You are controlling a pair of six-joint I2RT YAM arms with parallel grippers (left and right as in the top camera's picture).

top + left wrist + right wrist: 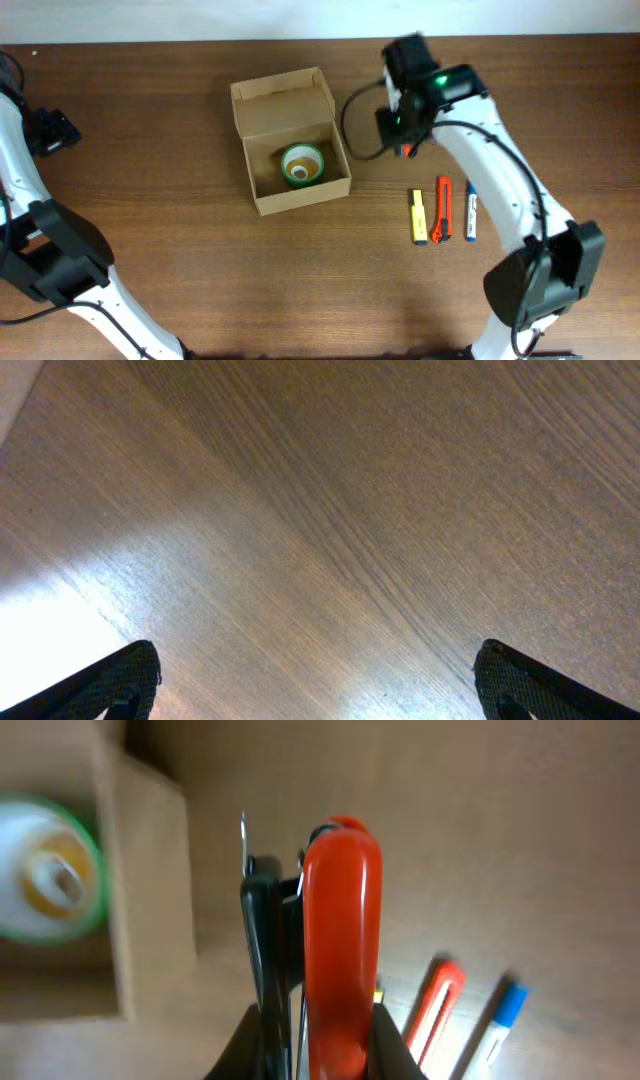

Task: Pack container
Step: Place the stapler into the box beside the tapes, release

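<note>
My right gripper will next move across to the left in the overhead view to the bare box bottom beyond the tape roll (302,165), go down and let go, since the stapler it holds is still over the table to the right of the box.
The container (262,196) is a tan cardboard box, open, with its flap lid standing at the back. A green tape roll (302,165) lies flat inside it. My right gripper (403,128) is just right of the box, above the table, shut on a red and black stapler-like tool (407,150). The right wrist view shows this tool (342,920) between the fingers (320,1045), with the box wall (150,880) and the tape roll (45,870) to its left. My left gripper (52,130) is at the far left and open over bare table (320,680).
A yellow highlighter (418,216), an orange cutter (442,210) and a blue pen (471,212) lie side by side to the right of the box. The cutter (435,1010) and pen (500,1020) also show in the right wrist view.
</note>
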